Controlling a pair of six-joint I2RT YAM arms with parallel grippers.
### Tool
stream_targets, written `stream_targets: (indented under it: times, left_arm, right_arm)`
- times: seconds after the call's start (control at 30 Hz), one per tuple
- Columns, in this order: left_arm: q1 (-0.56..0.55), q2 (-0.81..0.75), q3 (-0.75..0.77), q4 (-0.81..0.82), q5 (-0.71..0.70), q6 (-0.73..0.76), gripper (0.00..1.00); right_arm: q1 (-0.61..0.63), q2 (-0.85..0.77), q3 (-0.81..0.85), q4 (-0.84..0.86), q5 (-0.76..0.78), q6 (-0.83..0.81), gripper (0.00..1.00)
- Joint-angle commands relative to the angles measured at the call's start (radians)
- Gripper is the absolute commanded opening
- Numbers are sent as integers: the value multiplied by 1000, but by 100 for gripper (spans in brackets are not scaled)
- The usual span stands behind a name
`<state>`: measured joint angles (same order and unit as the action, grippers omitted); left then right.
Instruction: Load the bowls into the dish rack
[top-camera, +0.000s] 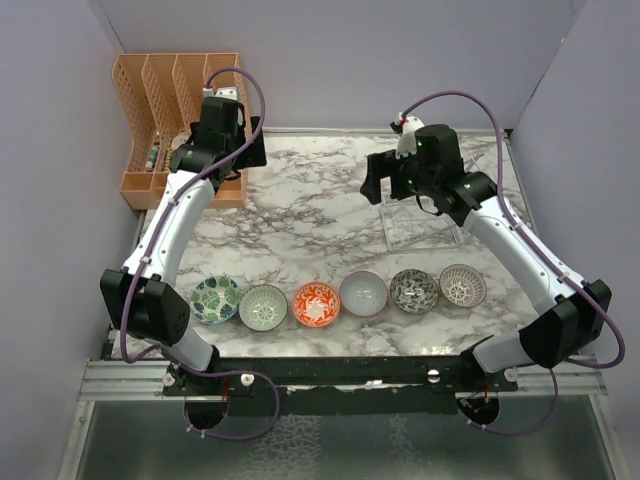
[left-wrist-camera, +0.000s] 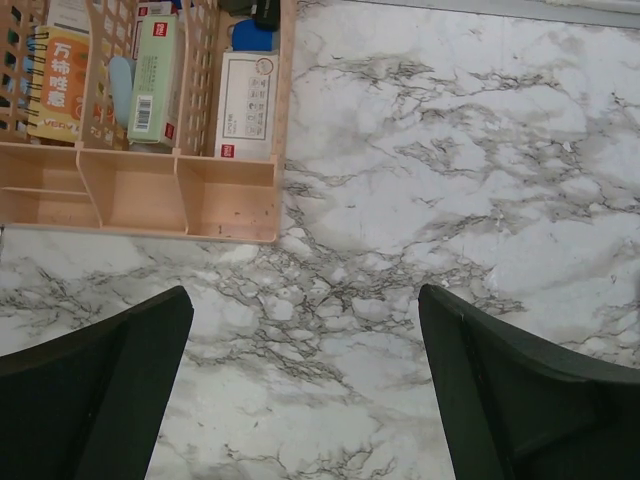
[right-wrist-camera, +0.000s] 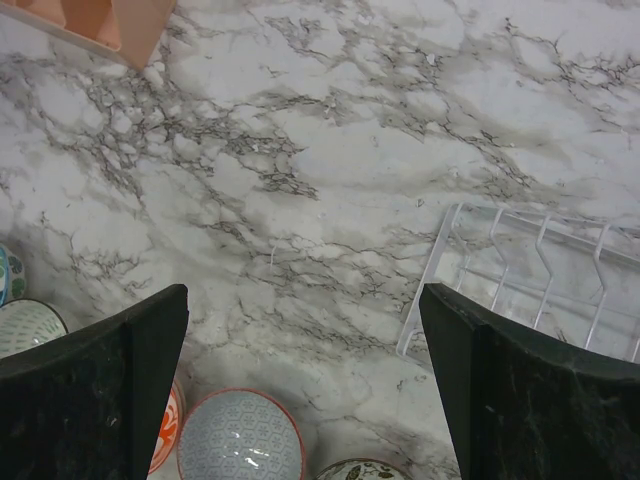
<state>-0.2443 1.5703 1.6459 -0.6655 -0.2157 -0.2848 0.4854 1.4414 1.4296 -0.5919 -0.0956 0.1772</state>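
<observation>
Next, my left gripper travels back and down to the green-leaf bowl's rim (top-camera: 237, 288) beside the pale green one, because the leaf bowl stands nearest this arm.
Six bowls sit in a row near the table's front edge: green-leaf (top-camera: 216, 299), pale green (top-camera: 263, 306), red-orange (top-camera: 316, 304), light blue-grey (top-camera: 363, 293), dark grey speckled (top-camera: 414, 290) and pink-white lattice (top-camera: 462, 286). The clear dish rack (top-camera: 420, 225) stands empty behind the right end of the row, and its ribs show in the right wrist view (right-wrist-camera: 530, 285). My right gripper (right-wrist-camera: 305, 380) is open and empty, raised above the marble just left of the rack, with the light blue-grey bowl (right-wrist-camera: 240, 437) below it. My left gripper (left-wrist-camera: 305, 380) is open and empty over bare marble at the far left.
An orange four-slot file organizer (top-camera: 175, 120) holding boxes and notebooks stands at the back left, close to my left gripper; it also shows in the left wrist view (left-wrist-camera: 140, 190). Grey walls enclose the table on three sides. Marble (top-camera: 300, 220) lies between the organizer and the rack.
</observation>
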Motion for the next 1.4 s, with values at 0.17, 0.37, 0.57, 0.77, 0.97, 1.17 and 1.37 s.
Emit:
stream_targets:
  times: [0.17, 0.37, 0.57, 0.77, 0.97, 1.17, 1.37]
  left_arm:
    - [-6, -14, 30, 22, -72, 30, 99]
    - [-4, -91, -63, 73, -62, 44, 99]
    - [-4, -179, -268, 12, -234, -102, 99]
    - [-5, -330, -541, -28, -301, -283, 81]
    - [-13, -435, -661, -122, -169, -423, 73]
    - [-38, -471, -760, -177, -28, -478, 71]
    - [-39, -427, -844, -75, 44, -480, 71]
  right_arm:
    - [8, -10, 39, -28, 17, 5, 99]
    - [9, -3, 31, -42, 15, -1, 100]
    - [8, -15, 9, -49, 13, -3, 100]
    - [8, -21, -26, -57, -10, -7, 100]
    - [8, -20, -65, -53, -26, -6, 100]
    - [8, -18, -100, -43, -30, 1, 100]
    - [7, -15, -66, -42, -43, -9, 100]
